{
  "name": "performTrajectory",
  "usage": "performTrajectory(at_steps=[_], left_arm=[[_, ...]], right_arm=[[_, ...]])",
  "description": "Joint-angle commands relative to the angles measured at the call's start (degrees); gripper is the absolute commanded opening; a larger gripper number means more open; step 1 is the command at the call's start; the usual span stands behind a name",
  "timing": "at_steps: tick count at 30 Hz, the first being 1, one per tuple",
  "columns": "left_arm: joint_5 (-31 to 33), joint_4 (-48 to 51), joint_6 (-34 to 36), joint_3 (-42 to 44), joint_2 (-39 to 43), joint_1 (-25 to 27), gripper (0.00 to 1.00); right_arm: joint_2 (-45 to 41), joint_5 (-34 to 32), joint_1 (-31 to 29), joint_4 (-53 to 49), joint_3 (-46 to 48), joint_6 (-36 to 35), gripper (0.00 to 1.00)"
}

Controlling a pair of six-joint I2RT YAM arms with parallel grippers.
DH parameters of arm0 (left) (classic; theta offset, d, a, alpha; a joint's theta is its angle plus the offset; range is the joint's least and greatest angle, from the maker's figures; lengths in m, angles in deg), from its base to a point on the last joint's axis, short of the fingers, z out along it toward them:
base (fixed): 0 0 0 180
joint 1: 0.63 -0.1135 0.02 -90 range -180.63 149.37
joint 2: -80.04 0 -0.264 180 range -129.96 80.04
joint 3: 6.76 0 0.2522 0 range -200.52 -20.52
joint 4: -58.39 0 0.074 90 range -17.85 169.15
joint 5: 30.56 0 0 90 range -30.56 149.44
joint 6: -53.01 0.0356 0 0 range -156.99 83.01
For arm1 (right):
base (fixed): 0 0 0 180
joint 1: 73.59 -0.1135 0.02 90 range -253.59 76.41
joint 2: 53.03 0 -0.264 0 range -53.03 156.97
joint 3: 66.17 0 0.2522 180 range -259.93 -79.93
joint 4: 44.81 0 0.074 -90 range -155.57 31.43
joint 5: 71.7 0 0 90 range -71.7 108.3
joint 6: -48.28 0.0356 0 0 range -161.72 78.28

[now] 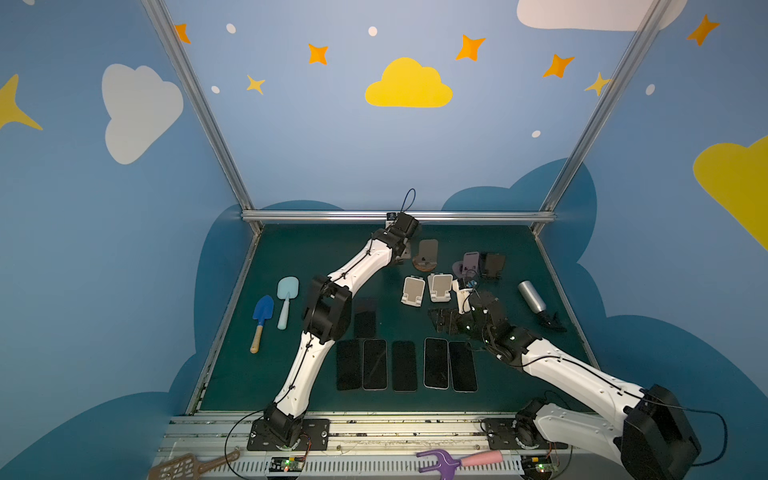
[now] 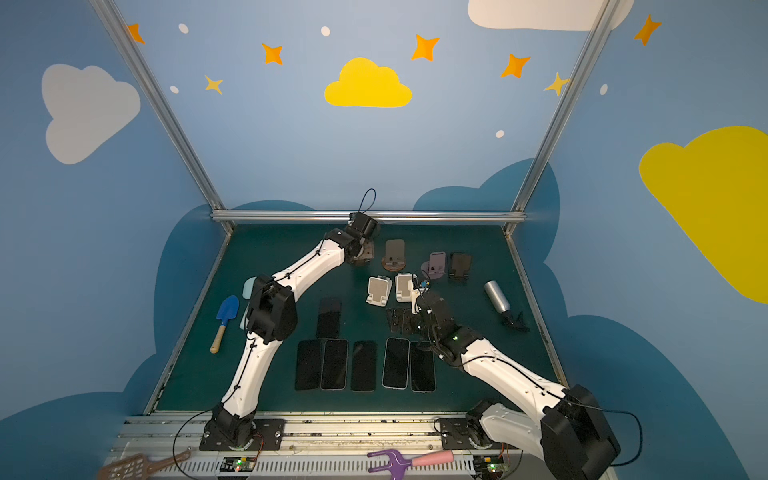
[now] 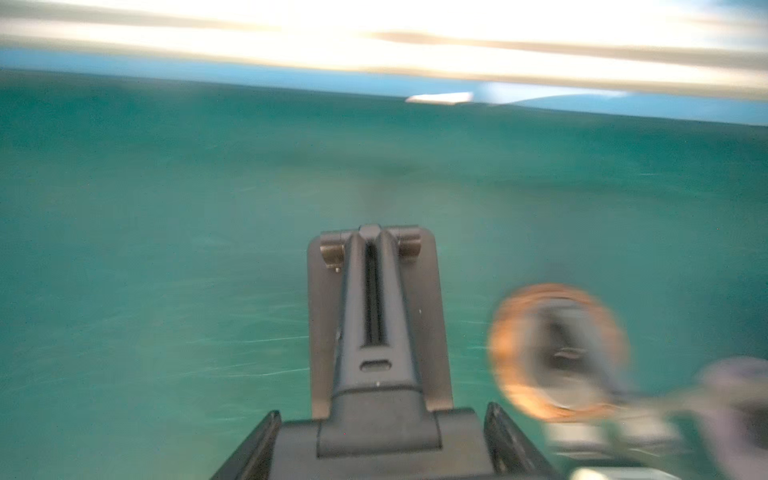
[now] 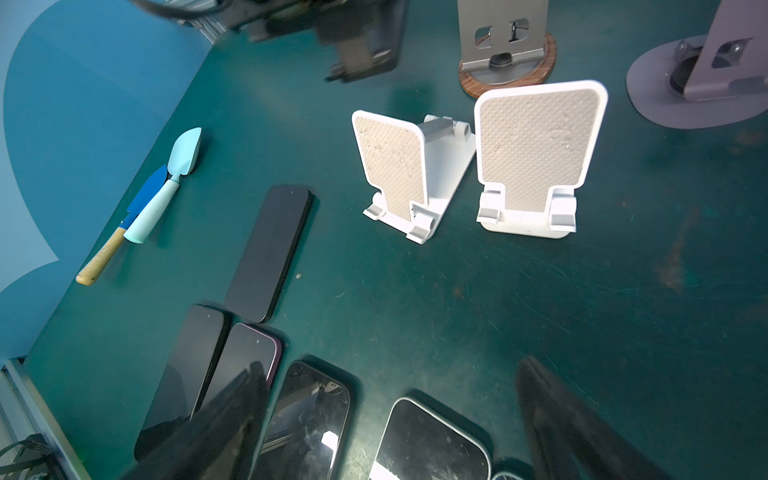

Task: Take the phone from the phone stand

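Observation:
The left gripper should lower the dark grey phone stand onto the clear, bare tabletop below, next to the wood-based stand, and let go of it.
My left gripper [image 3: 380, 419] is shut on a dark grey phone stand [image 3: 374, 316] at the back of the table [image 1: 291, 257]. The stand is sharp in the left wrist view while everything behind it is blurred. In both top views the left gripper [image 1: 405, 255] [image 2: 362, 254] points down beside the wood-based stand [image 1: 427, 257]. Several phones [image 1: 375, 365] lie flat in a row near the front, and one more phone [image 1: 365, 318] lies behind them. My right gripper [image 4: 395, 399] [image 1: 446, 320] hangs open above the row. No phone rests on any stand in view.
Two white stands [image 1: 413, 291] [image 1: 440, 286], a purple stand [image 1: 469, 264] and a black stand [image 1: 494, 266] cluster at the back right. A silver bottle [image 1: 532, 296] lies at the right edge. A blue trowel [image 1: 262, 320] and a pale trowel [image 1: 286, 299] lie at the left.

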Motion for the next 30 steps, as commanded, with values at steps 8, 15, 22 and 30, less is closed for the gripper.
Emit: performTrajectory(at_steps=[8,15,22,30], left_arm=[[3.7,6.9,0.5,-8.6,-7.1,-0.2,0.65],[-5.2,5.3,2.8,-7.6,-7.8,-1.0,0.85],[-7.5,7.5,8.4,-5.3,0.4,-0.9,1.0],[-4.5,5.8,11.0,2.5,20.9,-0.1,1.0]], right_arm=[[-0.8,-0.9,0.0,-0.1,-0.9,-0.3,0.93],[-0.8,-1.9,0.0,-0.5,-1.1,-0.4,0.93],[-3.5,-5.2,0.0,-1.8,-2.8,-1.4,0.93],[-13.5,-14.4,0.0,-0.2,-3.1,-5.9,0.93]])
